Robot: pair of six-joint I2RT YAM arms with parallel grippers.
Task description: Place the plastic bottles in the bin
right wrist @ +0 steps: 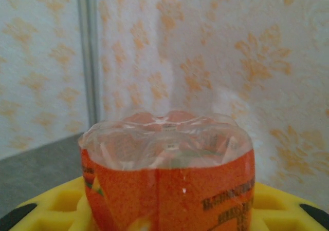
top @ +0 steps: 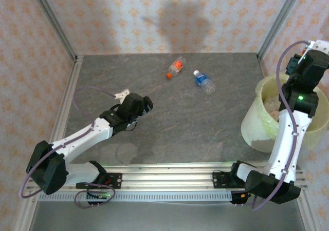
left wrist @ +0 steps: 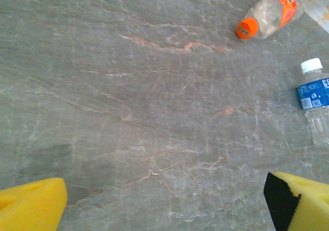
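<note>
My right gripper should next move back and tip downward over the bin's opening (top: pixel 273 100) to let go of the clear bottle, because that opening is below it.
Two plastic bottles lie at the back of the table: one with an orange cap and label (top: pixel 177 66) (left wrist: pixel 270 15), and one with a white cap and blue label (top: pixel 204 81) (left wrist: pixel 316 100). My left gripper (top: pixel 145 108) (left wrist: pixel 164 200) hovers open over bare table short of them, nothing between its yellow pads (left wrist: pixel 31 208). My right gripper (top: pixel 310 56) (right wrist: pixel 167 215) is raised over the bin (top: pixel 252 123) at the right edge. It is shut on a clear bottle with an orange label (right wrist: pixel 167 174), whose base points at the wall.
The bin holds a translucent bag with pale crumpled contents (top: pixel 270 108). Patterned walls and metal corner posts (top: pixel 54 20) enclose the grey stone table (top: pixel 169 123). The metal rail with the arm bases (top: pixel 169 177) runs along the near edge.
</note>
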